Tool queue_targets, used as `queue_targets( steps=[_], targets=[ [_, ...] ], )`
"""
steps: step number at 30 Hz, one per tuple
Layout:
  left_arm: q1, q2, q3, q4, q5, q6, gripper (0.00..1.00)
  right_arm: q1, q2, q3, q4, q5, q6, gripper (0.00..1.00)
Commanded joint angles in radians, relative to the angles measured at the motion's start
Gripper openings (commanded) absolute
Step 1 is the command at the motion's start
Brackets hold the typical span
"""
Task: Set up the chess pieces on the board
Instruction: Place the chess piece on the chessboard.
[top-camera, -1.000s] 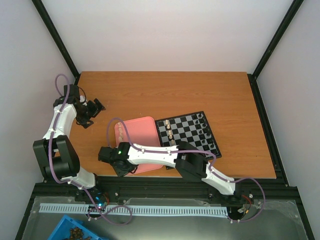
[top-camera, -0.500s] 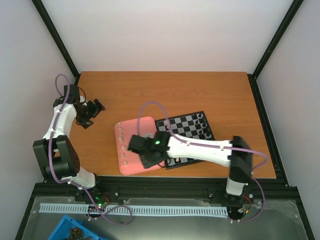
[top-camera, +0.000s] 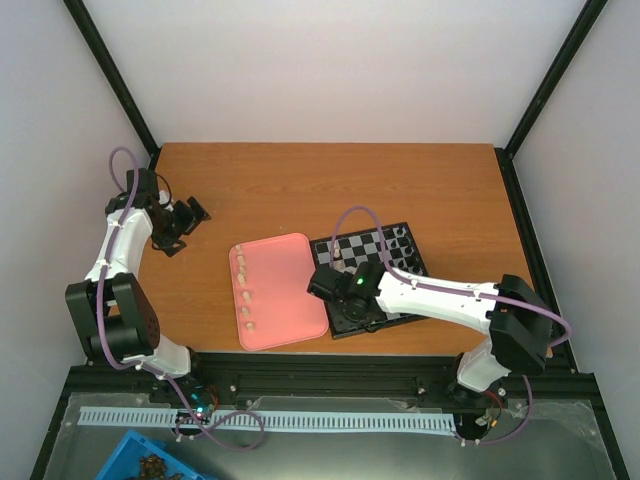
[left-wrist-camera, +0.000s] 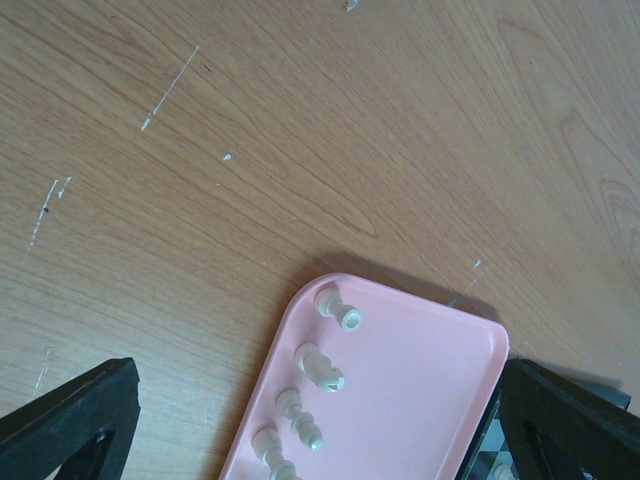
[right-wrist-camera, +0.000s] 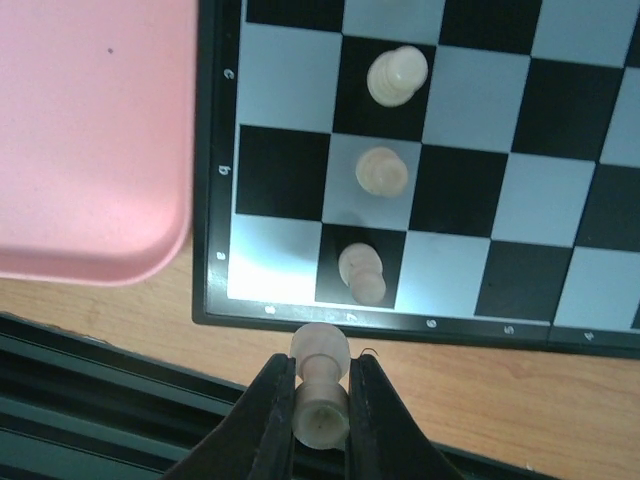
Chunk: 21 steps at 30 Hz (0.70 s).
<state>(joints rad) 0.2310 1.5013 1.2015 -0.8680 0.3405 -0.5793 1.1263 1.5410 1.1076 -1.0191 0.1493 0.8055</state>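
The robot's right gripper should go down toward the pink tray next, onto the board's near corner square (right-wrist-camera: 273, 260), because that square is empty beside the cream pieces.
My right gripper (right-wrist-camera: 320, 402) is shut on a cream chess piece (right-wrist-camera: 320, 372), held just past the near rim of the board (right-wrist-camera: 400, 328). Three cream chess pieces (right-wrist-camera: 382, 171) stand in one line on the board's squares ahead of it. From above, the right gripper (top-camera: 345, 300) hovers over the near left corner of the board (top-camera: 385, 243). Several more cream pieces (left-wrist-camera: 338, 308) lie in a row along the left side of the pink tray (left-wrist-camera: 410, 390). My left gripper (top-camera: 185, 222) hangs open at the far left, holding nothing.
The pink tray (top-camera: 285, 290) lies right against the board's left edge. Dark pieces (top-camera: 408, 252) stand along the board's right side. The right arm stretches over the board's near edge. A black frame rail runs just below the table edge.
The right arm has swung from the tray's near left corner rightward to the board's near edge, carrying the cream piece. The left arm has not moved.
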Motion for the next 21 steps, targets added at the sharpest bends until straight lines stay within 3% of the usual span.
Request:
queue_targets(
  steps=[1,21],
  targets=[
    [0.004,-0.024,0.016,0.009,0.0,0.021,1.0,-0.016,0.002,-0.011,0.078,0.005,-0.028,0.03],
    [0.004,-0.035,0.009,0.006,0.0,0.026,1.0,-0.017,0.112,-0.009,0.139,-0.034,-0.086,0.03]
  ],
)
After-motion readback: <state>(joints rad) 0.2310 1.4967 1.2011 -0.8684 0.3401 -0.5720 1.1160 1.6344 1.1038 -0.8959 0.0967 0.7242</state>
